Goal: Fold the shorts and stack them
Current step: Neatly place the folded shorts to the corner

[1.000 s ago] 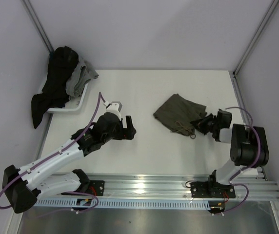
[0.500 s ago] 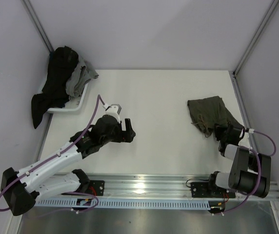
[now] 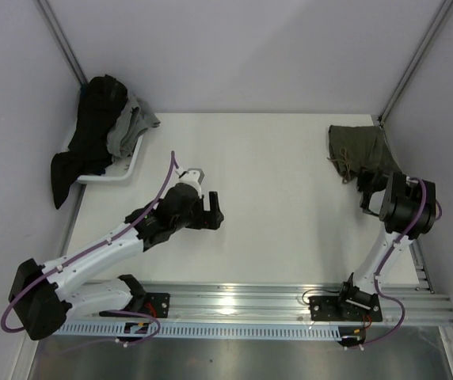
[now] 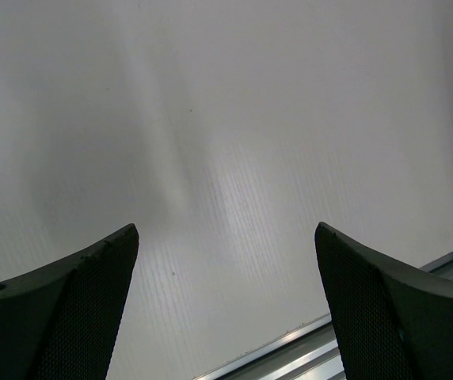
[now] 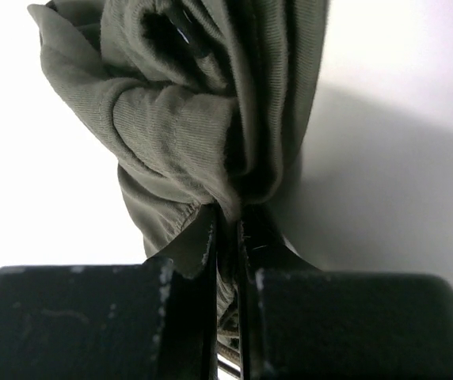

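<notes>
My right gripper needs to push the near edge of the shorts outward to the far corner of the table and let go of the fabric, because that corner is bare beyond the shorts.
The olive-green shorts lie bunched at the table's far right corner, drawstring hanging at their left edge. My right gripper is shut on the near edge of the shorts; in the right wrist view the folded fabric bulges out from between the closed fingers. My left gripper is open and empty over the bare middle-left of the table; the left wrist view shows its two fingertips wide apart above the white surface.
A white tray at the far left holds a heap of black and grey clothes that hangs over its rim. The right wall post stands just behind the shorts. The metal rail runs along the near edge.
My right gripper has dragged the shorts from the table's middle right to the far right corner. My left gripper has shifted only slightly and stays open.
</notes>
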Tool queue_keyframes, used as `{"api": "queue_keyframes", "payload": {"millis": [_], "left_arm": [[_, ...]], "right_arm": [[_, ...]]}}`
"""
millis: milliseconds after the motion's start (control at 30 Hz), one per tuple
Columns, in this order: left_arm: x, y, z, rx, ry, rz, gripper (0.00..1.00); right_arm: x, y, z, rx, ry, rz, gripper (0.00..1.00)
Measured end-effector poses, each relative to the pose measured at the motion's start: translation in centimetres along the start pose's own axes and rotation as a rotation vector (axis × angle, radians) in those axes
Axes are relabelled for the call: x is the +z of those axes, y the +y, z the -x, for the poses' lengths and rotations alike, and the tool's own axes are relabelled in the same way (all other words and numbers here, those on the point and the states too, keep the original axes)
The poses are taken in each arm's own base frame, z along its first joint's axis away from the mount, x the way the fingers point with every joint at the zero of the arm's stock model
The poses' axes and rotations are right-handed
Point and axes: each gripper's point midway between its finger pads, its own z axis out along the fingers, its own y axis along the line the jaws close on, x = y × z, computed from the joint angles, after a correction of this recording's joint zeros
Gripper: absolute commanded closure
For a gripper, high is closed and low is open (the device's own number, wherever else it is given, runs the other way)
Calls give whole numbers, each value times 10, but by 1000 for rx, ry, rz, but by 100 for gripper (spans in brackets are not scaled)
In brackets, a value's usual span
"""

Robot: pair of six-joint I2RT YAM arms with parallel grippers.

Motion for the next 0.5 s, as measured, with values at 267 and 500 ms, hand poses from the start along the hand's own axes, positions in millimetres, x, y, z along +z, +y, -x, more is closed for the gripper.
{"api": "queue_keyframes", "payload": {"millis": [267, 500], "left_arm": [[9, -6, 7, -7, -22, -26, 7], [22, -2, 1, -7, 6, -1, 7]], "right_arm": [[93, 56, -13, 11, -7, 92, 100], [138, 79, -30, 22, -8, 120, 46]]}}
